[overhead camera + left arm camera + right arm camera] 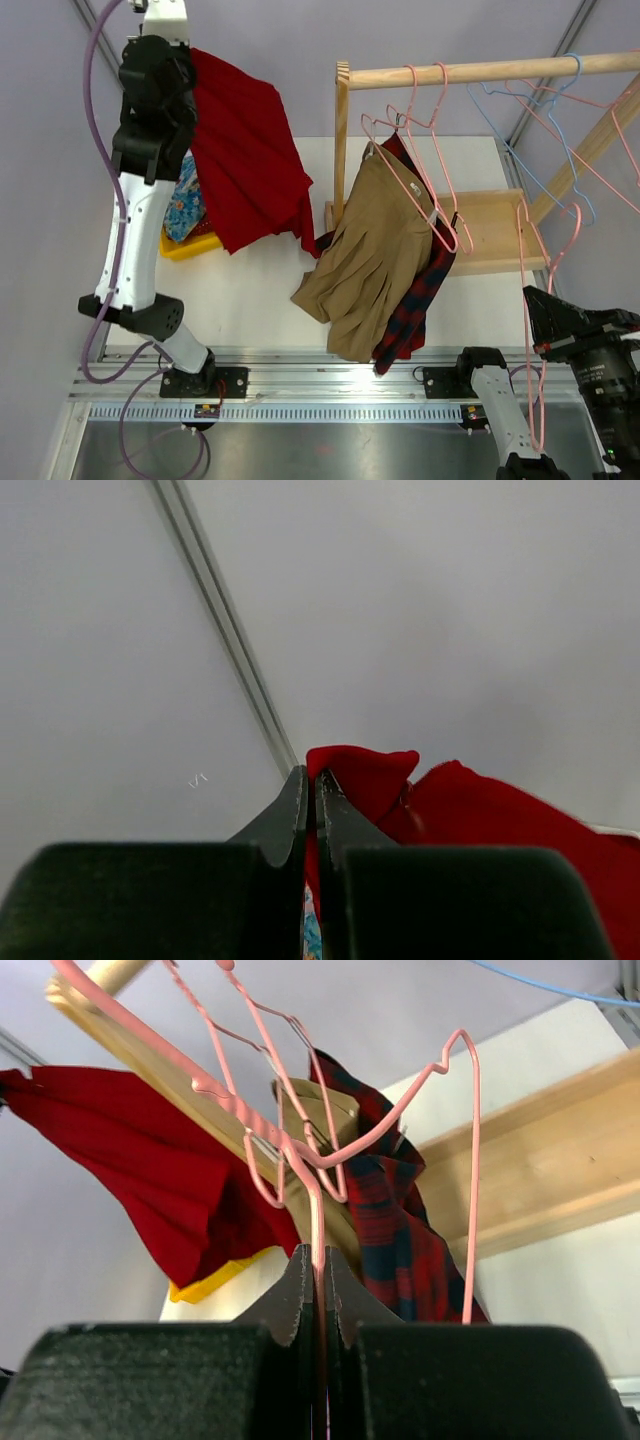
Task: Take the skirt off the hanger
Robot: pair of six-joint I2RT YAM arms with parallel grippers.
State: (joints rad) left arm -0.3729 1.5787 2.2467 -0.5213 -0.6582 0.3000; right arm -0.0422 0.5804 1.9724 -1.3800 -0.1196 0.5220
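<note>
The pink hanger's hook goes over the rack's wooden rod (533, 68) beside the blue hanger next, as my right gripper moves away from my base and sets it there.
My left gripper (183, 48) is raised at the far left and shut on the waist edge of a red skirt (245, 150). The skirt hangs free from it, above the table. The left wrist view shows the jaws (311, 780) pinched on the red cloth (480, 820). My right gripper (533, 296) at the near right is shut on the wire of a bare pink hanger (522, 250). The right wrist view shows the jaws (318, 1255) clamped on that wire (316, 1200). The red skirt (120, 1150) hangs apart from the hanger.
A wooden rack (480, 72) carries a tan skirt (370, 240) and a red plaid skirt (415, 300) on pink hangers, plus one blue hanger and a bare pink one. A yellow bin (190, 248) with blue patterned cloth (185, 200) sits under the red skirt.
</note>
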